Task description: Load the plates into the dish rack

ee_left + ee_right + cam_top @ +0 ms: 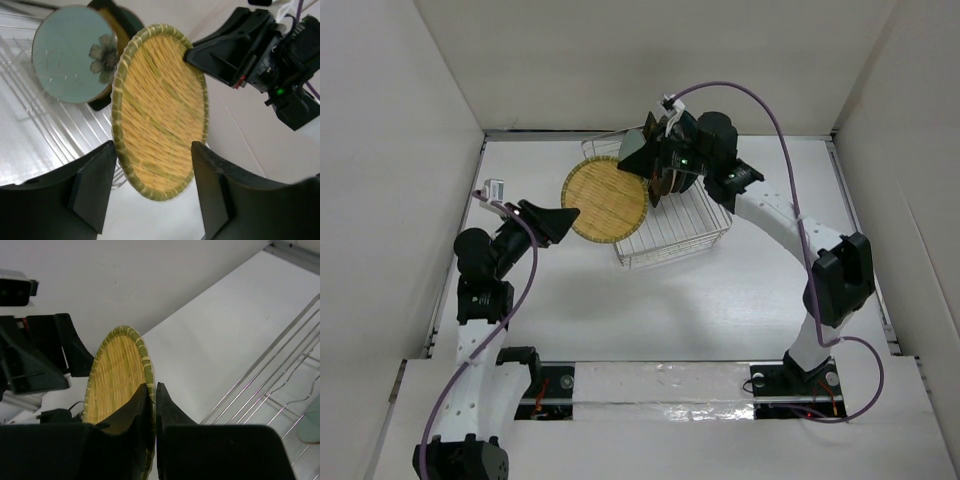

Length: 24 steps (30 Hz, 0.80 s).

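Note:
The right gripper moves outward with the yellow plate next, turns it to match the pale green plate (70,55), and lowers it to the empty wires beside that.
A round yellow woven plate (605,200) with a green rim stands on edge in the air at the left end of the silver wire dish rack (692,236). My right gripper (642,162) is shut on the plate's rim (146,365), its fingertips (152,386) pinching it. My left gripper (152,147) is open, one finger on each side of the plate's lower edge (160,110), with a gap on the right side. A pale green round plate (70,55) with a flower motif stands in the rack, and a dark plate (125,15) stands behind it.
Rack wires (270,375) run along the right of the right wrist view. Several plates stand upright in the rack under the right wrist (665,185). White walls enclose the table on the left, back and right. The two arms face each other across the plate.

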Motion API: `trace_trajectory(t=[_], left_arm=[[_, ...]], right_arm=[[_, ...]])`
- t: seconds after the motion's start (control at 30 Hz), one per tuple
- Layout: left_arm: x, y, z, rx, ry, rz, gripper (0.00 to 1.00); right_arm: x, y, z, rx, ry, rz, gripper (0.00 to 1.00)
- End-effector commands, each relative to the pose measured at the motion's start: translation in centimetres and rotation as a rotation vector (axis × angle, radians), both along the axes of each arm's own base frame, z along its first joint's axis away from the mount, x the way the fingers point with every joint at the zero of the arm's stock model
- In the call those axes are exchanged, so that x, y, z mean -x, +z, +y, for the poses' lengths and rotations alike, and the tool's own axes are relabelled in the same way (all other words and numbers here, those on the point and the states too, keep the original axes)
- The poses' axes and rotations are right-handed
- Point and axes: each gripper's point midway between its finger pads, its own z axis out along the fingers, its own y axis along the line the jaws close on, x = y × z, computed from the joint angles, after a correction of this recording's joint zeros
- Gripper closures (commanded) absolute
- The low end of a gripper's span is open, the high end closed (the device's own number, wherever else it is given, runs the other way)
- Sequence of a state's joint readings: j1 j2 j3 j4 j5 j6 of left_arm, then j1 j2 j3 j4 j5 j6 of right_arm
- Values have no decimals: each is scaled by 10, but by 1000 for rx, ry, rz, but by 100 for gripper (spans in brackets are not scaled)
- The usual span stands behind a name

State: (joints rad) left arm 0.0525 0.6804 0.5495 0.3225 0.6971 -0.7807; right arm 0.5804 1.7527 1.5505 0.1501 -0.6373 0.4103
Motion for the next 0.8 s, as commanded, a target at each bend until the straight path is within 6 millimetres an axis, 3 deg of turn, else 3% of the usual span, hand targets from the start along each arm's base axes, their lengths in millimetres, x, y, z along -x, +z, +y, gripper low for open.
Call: trace_trajectory(t=[0.0, 0.03, 0.07, 0.17, 0.2, 0.23, 0.27, 0.3, 0.33, 0.37, 0.4, 0.43, 0.47, 0.5, 0.77], left_arm=[[3, 48, 1, -133, 29, -199, 41], [1, 44, 4, -150, 49, -176, 34], [-1, 43, 7, -186, 71, -184, 20], [-11, 40, 26, -243, 189, -142, 1], [-16, 38, 35, -280, 239, -141, 1], [-15, 39, 38, -296, 250, -133, 1], [-15, 39, 37, -311, 251, -136, 1], [-15, 40, 36, -327, 273, -144, 1], [-14, 41, 37, -361, 289, -157, 1], [-12, 44, 38, -378, 312, -169, 1], [-9, 46, 41, -398, 353, -171, 1], [-7, 46, 42, -433, 371, -181, 1], [-5, 44, 44, -446, 389, -177, 1], [-1, 45, 49, -452, 426, -182, 1], [-3, 18, 43, -461, 395, -152, 4]], right_arm=[[-30, 68, -26, -86, -148, -132, 100], [-40, 77, -34, -91, -197, -139, 100], [-47, 80, -39, -92, -225, -138, 100], [-77, 90, -60, -64, -392, -172, 100], [-80, 90, -57, -45, -427, -180, 100], [-98, 72, -62, 29, -513, -177, 100], [-103, 83, -62, 46, -552, -205, 100], [-110, 80, -62, 74, -596, -213, 100], [-125, 57, -62, 164, -677, -206, 100], [-129, 73, -61, 160, -712, -242, 100], [-135, 71, -59, 187, -745, -253, 100], [-140, 65, -62, 255, -820, -268, 100], [-151, 43, -57, 318, -847, -266, 100], [-155, 57, -57, 328, -884, -307, 100], [-181, 1, -57, 500, -1043, -306, 100]])
